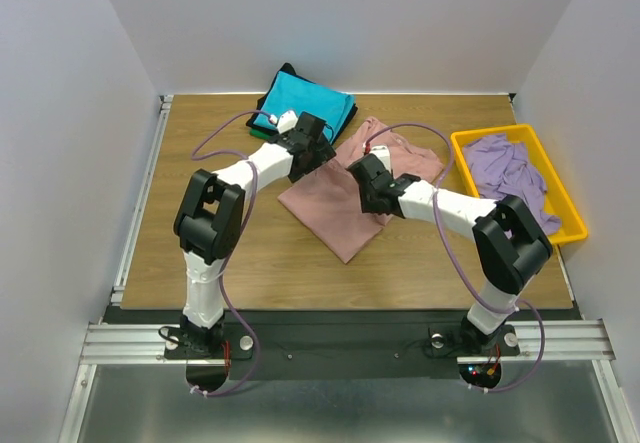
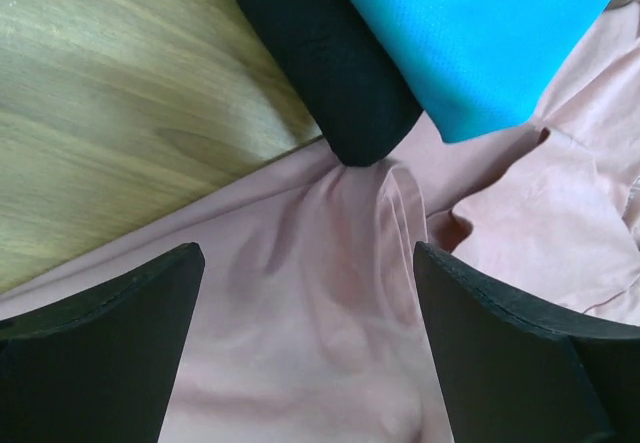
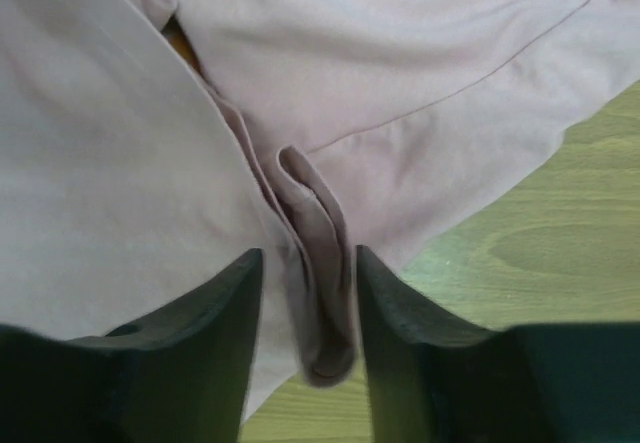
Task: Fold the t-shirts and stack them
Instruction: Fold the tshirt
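My left gripper will next draw back and down onto the pink shirt's corner edge [image 1: 284, 200], since that lies below the gripper's fingers and to their left in the top view.
A dusty-pink t-shirt [image 1: 335, 203] lies partly folded in the middle of the table. My left gripper [image 1: 312, 151] hangs open just above its far left part, and in the left wrist view [image 2: 305, 263] wrinkled pink cloth [image 2: 300, 343] lies between the wide-apart jaws. My right gripper [image 1: 360, 173] is opening around a bunched fold of the pink shirt [image 3: 315, 253] near its edge. A folded turquoise shirt [image 1: 300, 103] lies on a black one [image 1: 275, 88] at the back. Both show in the left wrist view, turquoise [image 2: 480, 33] and black [image 2: 320, 53]. A lavender shirt [image 1: 510, 168] lies crumpled in the tray.
The yellow plastic tray [image 1: 470, 145] stands at the right side of the wooden table [image 1: 237, 263]. A green edge [image 1: 258, 133] peeks out under the stack's left side. Purple cables loop over both arms. White walls close in the back and both sides.
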